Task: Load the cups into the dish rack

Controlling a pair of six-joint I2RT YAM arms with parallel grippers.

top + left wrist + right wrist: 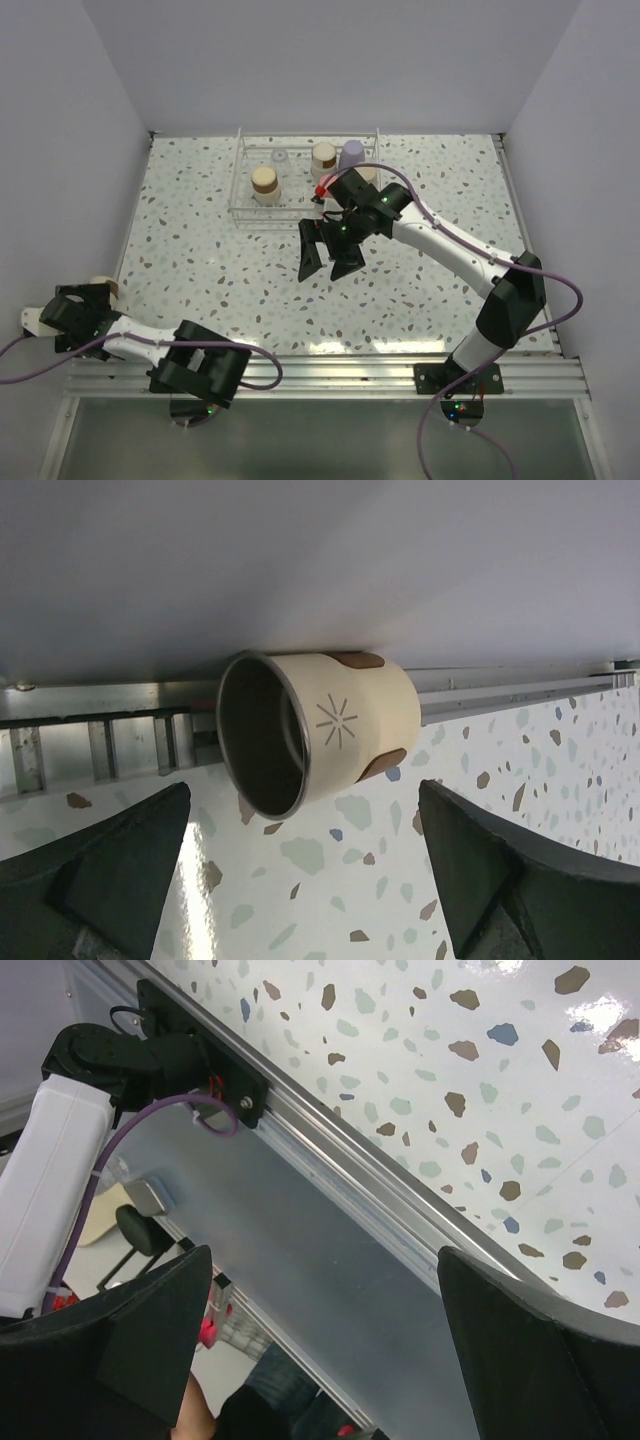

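The lying cream cup's near rim [298, 797] is ahead, and my left gripper will move forward to it next, with one finger going into the cup's opening. The wall is too close to the cup's far side.
The dish rack [240, 190] stands at the back of the table with several cups in it: a tan-topped one [265, 182], a clear one [280, 159], a cream one [323, 156] and a lavender one [351, 153]. A bit of red-pink [322, 189] shows beside the right arm's wrist. Just in front of the rack, my right gripper [328, 258] [325, 1350] hangs open above the table, holding nothing. At the far left edge, a cream cup with a silvery rim [320, 730] [107, 287] lies on its side against the rail. My left gripper [305, 880] [88, 298] stands open just short of it, without touching.
A metal rail [100, 745] and the white wall run right behind the lying cup. The right wrist view looks back over the table's near edge rail [400, 1210]. A purple cable [440, 215] loops along the right arm.
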